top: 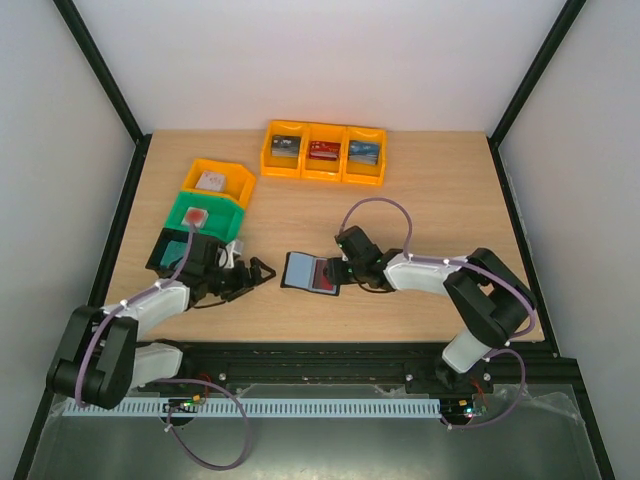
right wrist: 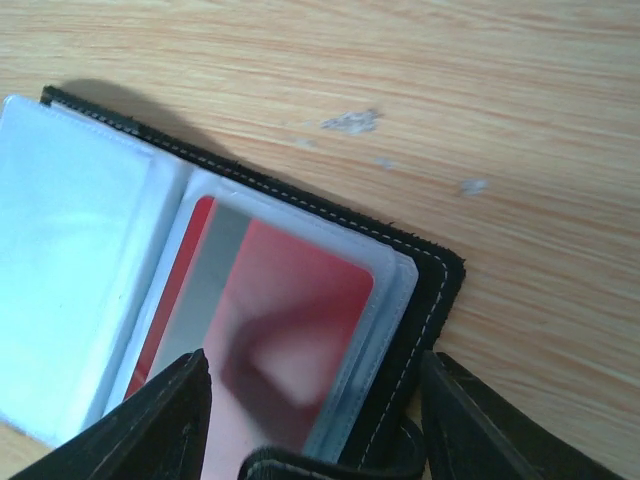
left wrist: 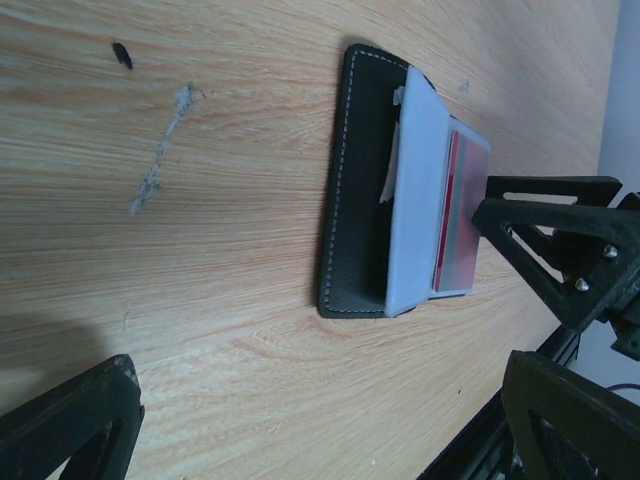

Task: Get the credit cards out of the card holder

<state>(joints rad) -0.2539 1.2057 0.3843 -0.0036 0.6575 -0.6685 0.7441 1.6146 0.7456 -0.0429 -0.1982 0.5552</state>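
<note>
The holder's loose black edge is below the left gripper and to its right in the top view, so the robot will move that gripper down and across onto the edge and close it.
The black card holder (top: 308, 272) lies open on the wooden table, its grey-blue clear pockets facing up. A red credit card (right wrist: 270, 320) with a grey stripe sits inside a clear pocket on the holder's right half; it also shows in the left wrist view (left wrist: 458, 215). My right gripper (top: 338, 268) is part shut on the holder's right end (right wrist: 425, 300), its fingers (right wrist: 150, 420) on either side of it. My left gripper (top: 256, 272) is open and empty, just left of the holder (left wrist: 360, 190), apart from it.
A row of three yellow bins (top: 323, 170) at the back holds a card each. A yellow bin (top: 235, 180), a green bin (top: 225, 215) and a black bin (top: 160, 255) stand in a line at the left, beside my left arm.
</note>
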